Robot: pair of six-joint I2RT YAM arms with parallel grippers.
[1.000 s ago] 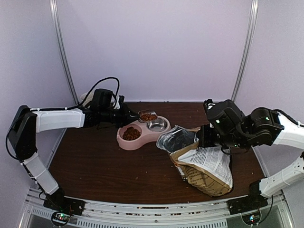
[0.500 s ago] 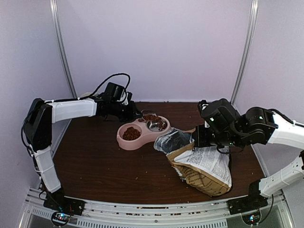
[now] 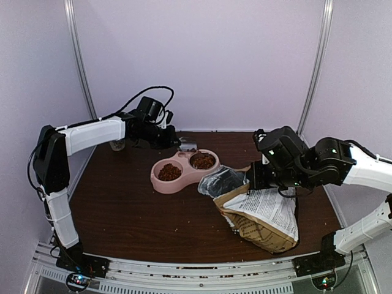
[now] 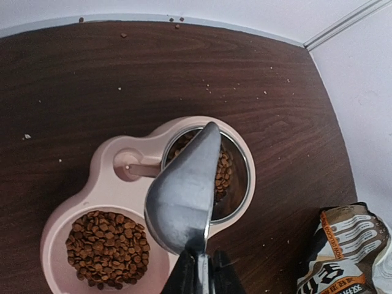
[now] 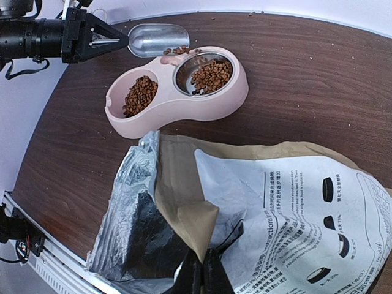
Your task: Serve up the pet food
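Note:
Both hollows of the bowl hold kibble, so my left gripper will next come back past the pink bowl (image 3: 160, 184). It will go down to the tabletop beside the bag's opening (image 3: 195, 207) and release the scoop.
The pet food lies as reddish-brown kibble in both wells of the pink double bowl (image 3: 160, 184): the left well (image 3: 169, 172) and the steel right well (image 3: 203, 161). My left gripper (image 3: 171, 139) is shut on the handle of a metal scoop (image 4: 184, 196), which is tilted with its tip over the steel well's kibble (image 4: 223, 174). A few pellets lie at the scoop's mouth (image 5: 177, 50). My right gripper (image 5: 199, 269) is shut on the folded rim of the tan paper bag (image 5: 288, 208), holding its foil-lined mouth (image 5: 128, 208) open toward the bowl.
The bag (image 3: 266, 214) lies on the right half of the brown table. A small clear container (image 3: 116, 145) stands at the far left edge behind my left arm. Crumbs dot the tabletop (image 4: 269, 79). Purple walls close the back and sides.
My left gripper carried the loaded scoop back and right over the steel well and tipped it; that well was empty and now holds kibble. My right arm shifted slightly left with the bag.

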